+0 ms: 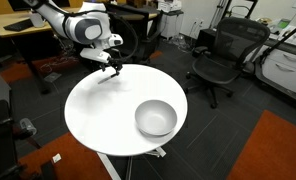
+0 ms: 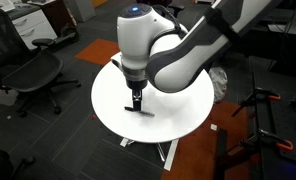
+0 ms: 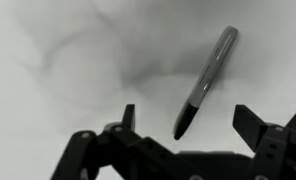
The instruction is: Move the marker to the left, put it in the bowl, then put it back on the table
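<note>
I need to bring my gripper down to the table over the marker next, and then I should close it on its dark tip (image 2: 138, 111) (image 3: 186, 120).
The marker (image 3: 206, 80) is a thin dark stick lying flat on the round white table (image 1: 98, 115). In the wrist view its dark tip lies between the fingers of my gripper (image 3: 191, 122), which is open and empty, and the rest of it reaches away beyond them. In an exterior view the gripper (image 2: 138, 100) hangs just above the marker (image 2: 141, 110) near the table's (image 2: 178, 115) edge. The matte, pale bowl (image 1: 155, 118) stands empty on the opposite side of the table from the gripper (image 1: 113, 68). The arm hides the bowl in one exterior view.
Black office chairs (image 1: 220, 55) (image 2: 33, 75) stand around the table. A wooden desk (image 1: 23, 30) is at the back. Grey and orange carpet (image 1: 273, 150) covers the floor. A black frame with orange clamps (image 2: 263, 120) stands beside the table.
</note>
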`<state>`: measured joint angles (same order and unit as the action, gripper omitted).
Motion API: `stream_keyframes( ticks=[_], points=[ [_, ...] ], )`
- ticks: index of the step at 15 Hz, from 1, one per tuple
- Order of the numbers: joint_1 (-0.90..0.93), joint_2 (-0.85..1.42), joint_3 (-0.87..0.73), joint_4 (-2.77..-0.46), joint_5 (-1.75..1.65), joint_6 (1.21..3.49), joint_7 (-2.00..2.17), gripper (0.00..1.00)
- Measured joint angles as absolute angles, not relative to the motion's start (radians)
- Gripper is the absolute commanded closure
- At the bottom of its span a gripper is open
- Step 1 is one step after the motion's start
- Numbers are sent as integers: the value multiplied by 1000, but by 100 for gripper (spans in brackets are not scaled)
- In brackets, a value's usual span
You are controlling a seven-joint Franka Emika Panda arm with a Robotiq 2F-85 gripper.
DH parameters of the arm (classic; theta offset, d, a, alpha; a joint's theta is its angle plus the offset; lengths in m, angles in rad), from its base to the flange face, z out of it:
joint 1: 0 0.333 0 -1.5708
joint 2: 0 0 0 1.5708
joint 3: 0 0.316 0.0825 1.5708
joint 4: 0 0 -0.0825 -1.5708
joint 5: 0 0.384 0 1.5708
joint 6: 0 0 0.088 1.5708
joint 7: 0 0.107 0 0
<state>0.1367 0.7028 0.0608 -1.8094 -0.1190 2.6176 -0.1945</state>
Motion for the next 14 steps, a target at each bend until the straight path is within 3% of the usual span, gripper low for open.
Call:
stream_keyframes(
  ticks=[12,13,14],
  points=[
    [138,758,59,-1783,-126,2624,-195,0],
    [139,763,59,-1780,-132,2624,-195,25],
    [139,768,59,-1776,-137,2624,-195,28]
  ],
)
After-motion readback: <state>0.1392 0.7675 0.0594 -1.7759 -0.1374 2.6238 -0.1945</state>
